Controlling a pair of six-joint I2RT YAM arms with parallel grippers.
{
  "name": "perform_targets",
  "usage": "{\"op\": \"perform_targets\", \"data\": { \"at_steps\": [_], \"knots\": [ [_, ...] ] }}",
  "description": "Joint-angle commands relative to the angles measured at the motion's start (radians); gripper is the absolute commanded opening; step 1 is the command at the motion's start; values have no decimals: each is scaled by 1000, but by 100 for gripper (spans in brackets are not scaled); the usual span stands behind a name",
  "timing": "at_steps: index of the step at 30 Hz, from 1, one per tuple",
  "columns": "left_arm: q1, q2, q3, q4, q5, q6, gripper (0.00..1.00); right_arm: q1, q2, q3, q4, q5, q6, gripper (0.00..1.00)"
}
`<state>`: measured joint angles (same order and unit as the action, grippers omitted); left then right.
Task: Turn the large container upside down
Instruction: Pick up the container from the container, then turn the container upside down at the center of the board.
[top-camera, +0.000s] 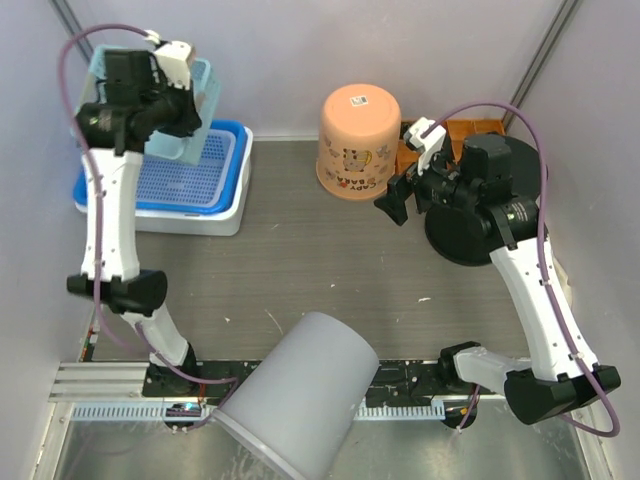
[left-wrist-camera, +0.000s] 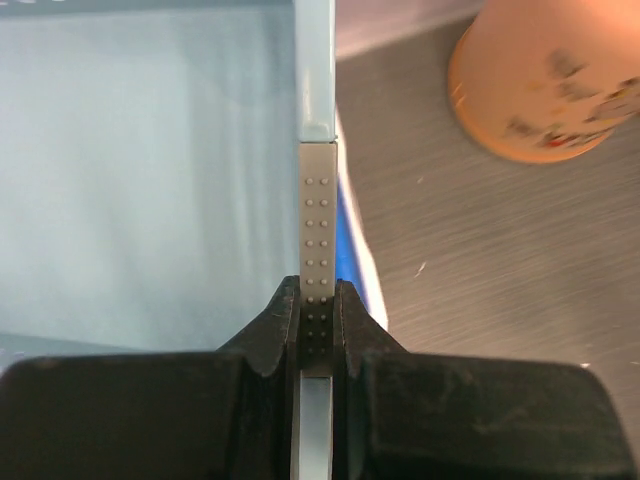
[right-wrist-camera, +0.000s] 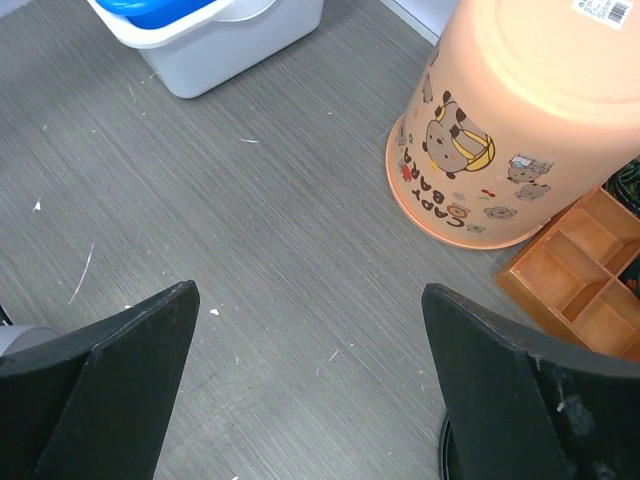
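Observation:
The bare middle of the tabletop is below my left gripper and to its right in the top view. I will swing across next, turning the bin over, then lower it and release it.
The large container (top-camera: 208, 85), a pale blue plastic bin with a slotted wall, hangs tilted at the back left above a blue tray. My left gripper (top-camera: 190, 115) is shut on its wall. In the left wrist view the thin wall edge (left-wrist-camera: 315, 70) runs straight up out of the closed left gripper (left-wrist-camera: 317, 310), its dotted grey strip pinched between the black fingers (left-wrist-camera: 317, 220), and the bin's pale inner face (left-wrist-camera: 150, 180) fills the left half. My right gripper (top-camera: 395, 200) hovers open over bare table right of centre; the right wrist view shows the right gripper (right-wrist-camera: 308, 290) holding nothing.
A blue perforated tray in a white basin (top-camera: 225, 215) sits under the bin. An orange cartoon bucket (top-camera: 358, 140) stands upside down at the back centre, an orange divided box (right-wrist-camera: 580, 270) beside it. A black bucket stands upside down under the right arm. A grey bucket (top-camera: 300, 390) lies at the near edge.

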<state>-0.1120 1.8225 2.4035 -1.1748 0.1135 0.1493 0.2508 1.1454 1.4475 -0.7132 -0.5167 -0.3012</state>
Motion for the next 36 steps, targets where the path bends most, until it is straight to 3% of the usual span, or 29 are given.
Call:
{"op": "perform_targets", "data": {
  "at_steps": [1, 3, 7, 11, 13, 15, 16, 17, 21, 24, 30, 36],
  "knots": [
    [-2, -109, 118, -97, 129, -11, 0, -5, -27, 30, 19, 14, -13, 100],
    [3, -137, 112, -101, 252, -45, 0, -4, -25, 43, 5, 28, -28, 100],
    [11, -254, -54, 29, 648, -194, 0, -4, 3, 134, -155, 91, -161, 100],
    [18, -294, -173, 237, 981, -479, 0, -4, 15, 235, -360, 156, -323, 100],
    [19, -316, -317, 597, 1132, -773, 0, -21, 8, 255, -431, 167, -375, 100],
    [18, -349, -508, 1200, 1191, -1251, 0, -65, 5, 267, -466, 162, -392, 100],
    [19, -350, -567, 1518, 1184, -1504, 0, -90, 6, 275, -482, 162, -398, 100],
    [17, -331, -589, 1698, 1163, -1673, 0, -109, 7, 284, -493, 169, -400, 100],
    [17, -268, -683, 2115, 1008, -2001, 0, -171, 0, 309, -507, 206, -397, 100],
    [17, -227, -864, 2368, 740, -2218, 0, -229, -3, 327, -509, 175, -387, 100],
    [-25, -149, -1072, 2453, 564, -2332, 0, -340, 9, 384, -529, 86, -362, 100],
    [-223, -180, -1166, 2382, 591, -2372, 0, -431, 12, 410, -519, 15, -334, 100]
  ]
}}
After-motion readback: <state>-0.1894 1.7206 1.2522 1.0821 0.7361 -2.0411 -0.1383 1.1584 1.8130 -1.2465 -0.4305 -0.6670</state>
